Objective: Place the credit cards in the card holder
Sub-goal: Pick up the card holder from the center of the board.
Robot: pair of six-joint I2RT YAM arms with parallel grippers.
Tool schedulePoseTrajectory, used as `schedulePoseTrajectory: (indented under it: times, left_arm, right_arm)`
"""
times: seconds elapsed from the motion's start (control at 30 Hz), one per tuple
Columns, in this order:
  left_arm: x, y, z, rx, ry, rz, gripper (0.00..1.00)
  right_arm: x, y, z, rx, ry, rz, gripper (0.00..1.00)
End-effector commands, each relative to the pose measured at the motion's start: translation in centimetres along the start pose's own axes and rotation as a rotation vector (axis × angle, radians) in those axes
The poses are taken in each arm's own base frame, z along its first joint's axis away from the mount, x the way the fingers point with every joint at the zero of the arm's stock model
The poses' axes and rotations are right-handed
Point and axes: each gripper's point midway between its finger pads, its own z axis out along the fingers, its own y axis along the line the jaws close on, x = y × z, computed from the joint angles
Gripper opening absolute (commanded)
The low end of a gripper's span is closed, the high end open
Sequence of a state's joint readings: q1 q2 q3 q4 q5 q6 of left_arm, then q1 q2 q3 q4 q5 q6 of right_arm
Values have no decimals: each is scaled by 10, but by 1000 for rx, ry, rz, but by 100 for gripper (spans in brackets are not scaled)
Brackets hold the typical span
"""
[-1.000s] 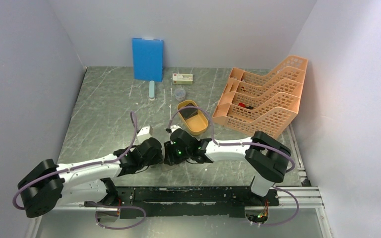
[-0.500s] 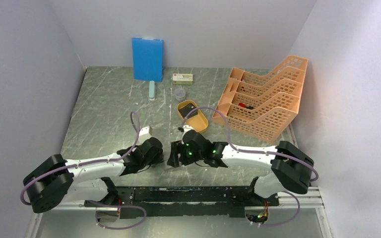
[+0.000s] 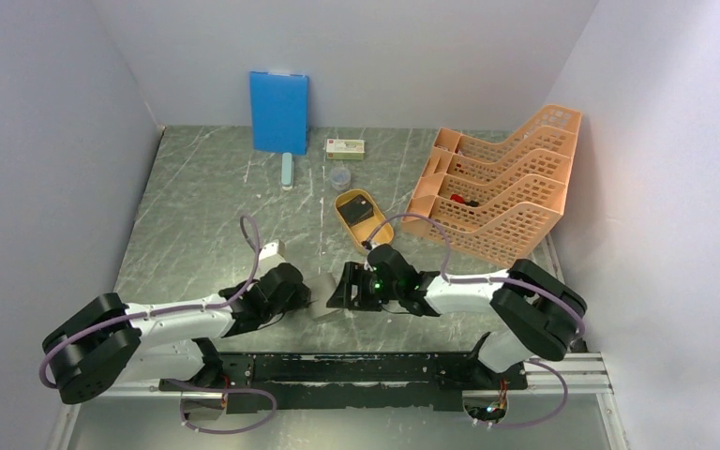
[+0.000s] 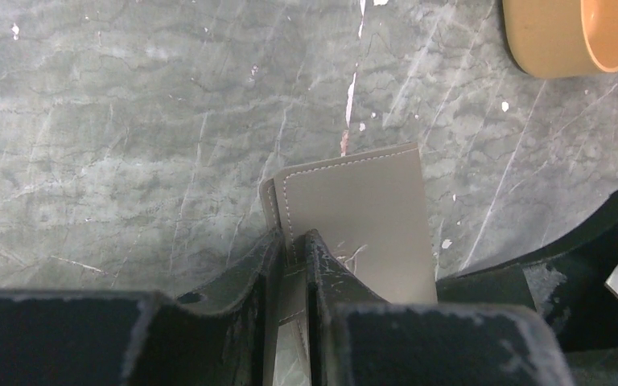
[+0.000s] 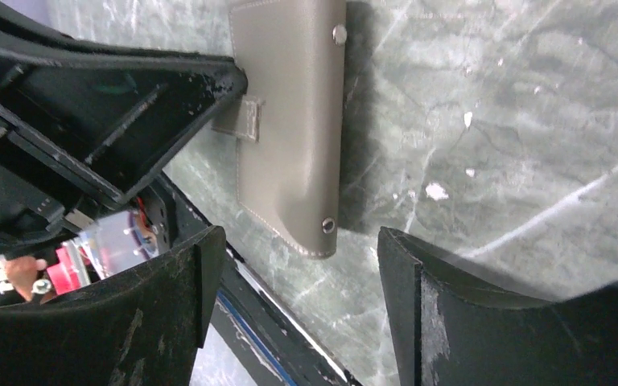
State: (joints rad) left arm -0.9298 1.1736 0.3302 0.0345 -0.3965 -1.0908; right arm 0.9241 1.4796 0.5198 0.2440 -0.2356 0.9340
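My right gripper should move toward my left gripper until its open fingers are on both sides of the flap at the near snap.
The taupe-grey card holder [image 4: 362,213] lies near the table's front edge, between the two arms [image 3: 323,311]. My left gripper [image 4: 294,245] is shut on its stitched left edge. In the right wrist view the card holder [image 5: 290,121] shows two metal snaps, and my right gripper [image 5: 299,241] stands open just short of its near end, with nothing between the fingers. From above, the right gripper [image 3: 343,287] sits just right of the holder and the left gripper [image 3: 306,298] just left of it. A dark credit card [image 3: 358,210] lies in the orange oval tray [image 3: 377,236].
An orange file rack [image 3: 497,187] fills the right side. At the back stand a blue board [image 3: 278,111], a white-and-green box [image 3: 346,147], a small clear cup [image 3: 339,177] and a pale stick [image 3: 287,171].
My right gripper has opened and drawn back to the right, off the card holder. The left gripper has kept its hold. The tray with the dark card is now uncovered.
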Motion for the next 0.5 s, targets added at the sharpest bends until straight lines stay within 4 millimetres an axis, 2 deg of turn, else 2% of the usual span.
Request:
schedulePoseTrajectory:
  times: [0.0,0.33,0.47]
  left_arm:
    - [31,61,-1,-171,98,84,20]
    - [45,75,0,-194,135,71,19]
    - [49,79,1,-199,147,68,19]
  right_arm:
    - [-6,4,7,-71,-11,75,74]
    - [7,-7,20,-105,25,157,72]
    - [9,-6,20,-133,27,170,64]
